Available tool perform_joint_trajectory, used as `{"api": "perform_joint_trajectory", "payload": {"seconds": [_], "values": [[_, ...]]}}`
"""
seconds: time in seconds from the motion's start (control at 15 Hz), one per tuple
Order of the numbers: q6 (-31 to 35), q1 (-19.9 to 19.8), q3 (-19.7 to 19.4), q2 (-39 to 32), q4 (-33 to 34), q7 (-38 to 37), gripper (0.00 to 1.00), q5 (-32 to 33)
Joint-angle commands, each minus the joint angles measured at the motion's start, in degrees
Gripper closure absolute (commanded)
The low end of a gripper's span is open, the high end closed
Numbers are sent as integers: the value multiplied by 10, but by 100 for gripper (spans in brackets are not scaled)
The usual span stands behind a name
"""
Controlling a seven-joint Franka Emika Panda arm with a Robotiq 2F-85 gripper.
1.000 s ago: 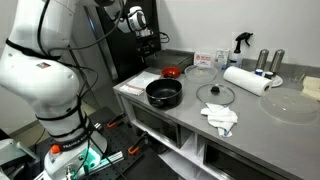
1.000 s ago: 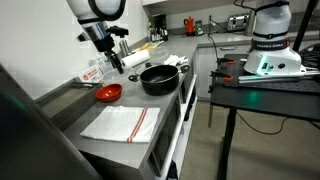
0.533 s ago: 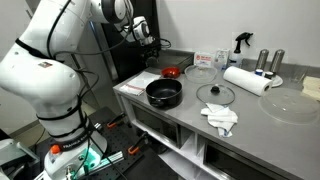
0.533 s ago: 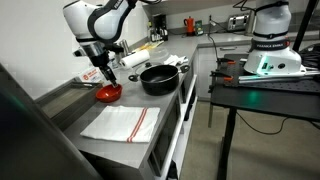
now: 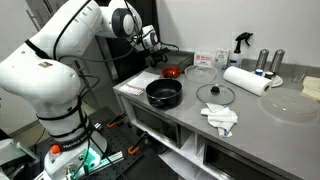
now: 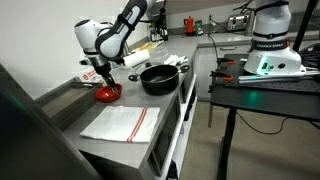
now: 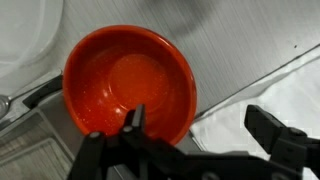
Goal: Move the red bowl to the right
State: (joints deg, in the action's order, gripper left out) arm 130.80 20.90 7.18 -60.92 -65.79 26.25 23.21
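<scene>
I will lower my gripper next toward the red bowl's rim by the white cloth, because its open fingers already hang on either side of that rim.
The red bowl (image 7: pixel 128 85) is small, round and glossy, and sits on the steel counter. It shows behind the black pot in the first exterior view (image 5: pixel 172 72) (image 6: pixel 108 94). My gripper (image 7: pixel 205 125) is open and low over the bowl. In the wrist view one finger is over the bowl's inside near its rim. The other finger is outside the bowl, over a white cloth. In the second exterior view the gripper (image 5: pixel 165 63) (image 6: pixel 100 82) hangs right above the bowl, and in the first it is up and to the left of it. I cannot tell whether a finger touches it.
The black pot (image 5: pixel 164 94) (image 6: pixel 158 78) stands close by. A white striped cloth (image 6: pixel 120 122) (image 7: pixel 255 95) lies next to the bowl. A clear glass bowl (image 5: pixel 200 72), glass lid (image 5: pixel 215 94), paper towel roll (image 5: pixel 247 80) and crumpled cloth (image 5: pixel 220 117) lie further along the counter.
The arm has swung down from above the counter's back. The gripper has come down toward the red bowl. The bowl has not moved.
</scene>
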Motion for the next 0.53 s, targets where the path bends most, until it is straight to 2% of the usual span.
{"api": "perform_joint_trajectory", "payload": {"seconds": [0.0, 0.47], "values": [[2, -1, -6, -55, 68, 17, 0, -3], [3, -2, -2, -90, 99, 22, 0, -13]]}}
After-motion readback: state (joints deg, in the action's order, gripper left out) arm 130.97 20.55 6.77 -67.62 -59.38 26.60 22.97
